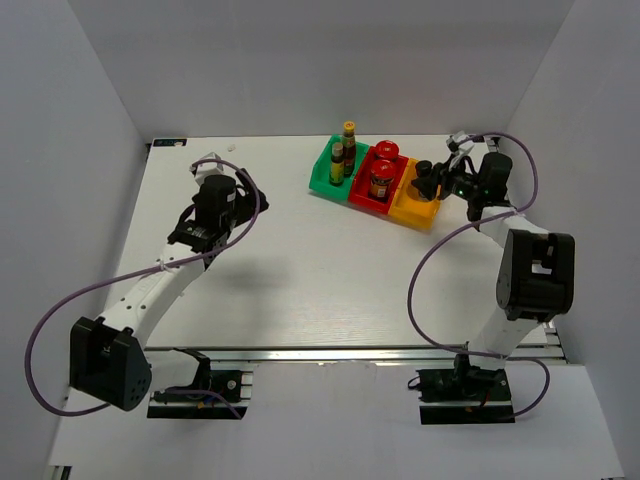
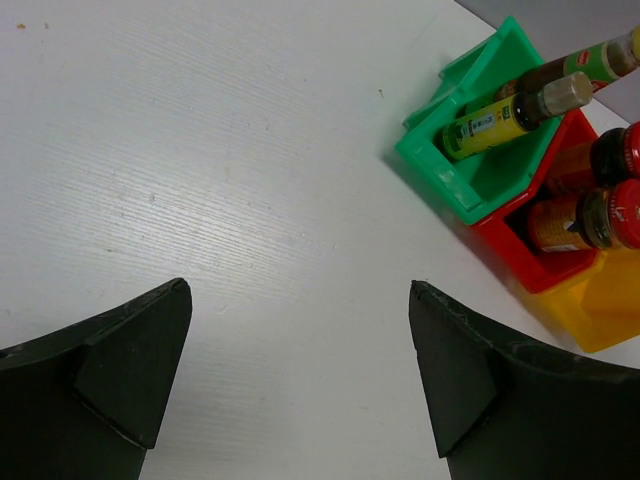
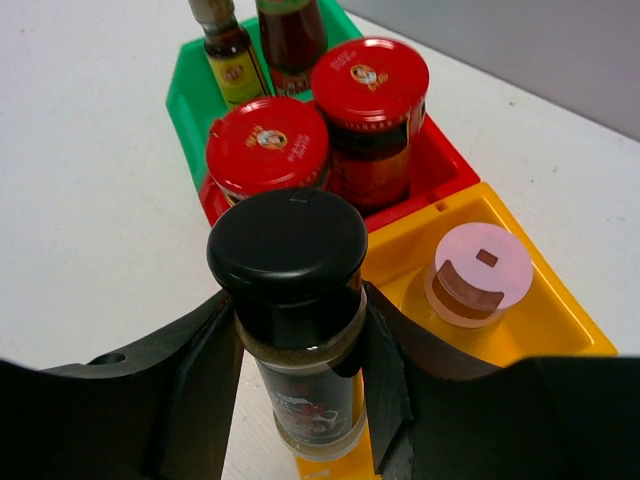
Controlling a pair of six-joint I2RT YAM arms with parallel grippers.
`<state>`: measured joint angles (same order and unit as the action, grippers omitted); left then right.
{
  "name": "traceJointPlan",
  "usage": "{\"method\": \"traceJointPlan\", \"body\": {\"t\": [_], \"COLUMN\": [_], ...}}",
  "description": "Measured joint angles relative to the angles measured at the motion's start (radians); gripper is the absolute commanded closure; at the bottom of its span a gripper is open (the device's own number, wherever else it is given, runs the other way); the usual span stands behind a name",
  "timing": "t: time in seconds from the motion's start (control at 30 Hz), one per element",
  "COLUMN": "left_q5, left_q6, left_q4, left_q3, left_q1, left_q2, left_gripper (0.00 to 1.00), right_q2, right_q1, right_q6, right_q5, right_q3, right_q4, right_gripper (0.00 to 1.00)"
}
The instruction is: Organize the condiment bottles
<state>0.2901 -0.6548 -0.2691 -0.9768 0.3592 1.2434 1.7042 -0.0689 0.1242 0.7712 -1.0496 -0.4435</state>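
Observation:
The robot's right gripper will next lower the upright shaker into the near part of the yellow bin, beside the pink-capped bottle (image 3: 478, 275), since that part of the bin is empty.
My right gripper (image 3: 297, 300) is shut on the black-capped shaker (image 3: 290, 300), holding it upright above the near-left edge of the yellow bin (image 3: 545, 325). Inside that bin stands the pink-capped bottle (image 3: 478, 275). Two red-lidded jars (image 3: 268, 145) (image 3: 370, 80) fill the red bin (image 1: 364, 202). Two slim bottles, one yellow-capped and one beige-capped (image 1: 343, 150), stand in the green bin (image 1: 321, 180). From above, the right gripper (image 1: 432, 180) hangs at the yellow bin's far end. My left gripper (image 2: 298, 287) is open over bare table, left of the bins, with nothing between its fingers.
The three bins sit side by side at the back of the white table (image 1: 300, 270), slanting toward the right wall. White walls enclose the table on three sides. A purple cable loops off each arm.

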Motion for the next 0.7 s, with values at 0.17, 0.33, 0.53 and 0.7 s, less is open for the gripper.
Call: {"method": "traceJointPlan", "body": {"t": [0.17,0.33,0.53,0.7], "left_q5": [0.016,0.027,0.036,0.036], "left_q6": [0.0,0.002,0.004,0.004], "left_q4": [0.0,-0.015,-0.015,-0.016], "left_q3": [0.0,0.0,0.0,0.0], "left_q1": [-0.005,-0.01,-0.011,-0.011], "left_q2": [0.024,0.051,0.054,0.061], "left_gripper": [0.02,0.02,0.02,0.02], "right_q2": [0.109,0.206,0.25,0.278], "right_q1": [-0.015,-0.016,-0.016,-0.016], "right_q6": [-0.006,-0.016,-0.015,-0.014], "right_q5": [0.026,0.044,0.048,0.06], "right_q3": [-0.018,-0.076,-0.084,-0.098], "right_q4": [-0.059,-0.079,-0.087,-0.091], "right_gripper": [0.76,0.75,0.72,0.68]}}
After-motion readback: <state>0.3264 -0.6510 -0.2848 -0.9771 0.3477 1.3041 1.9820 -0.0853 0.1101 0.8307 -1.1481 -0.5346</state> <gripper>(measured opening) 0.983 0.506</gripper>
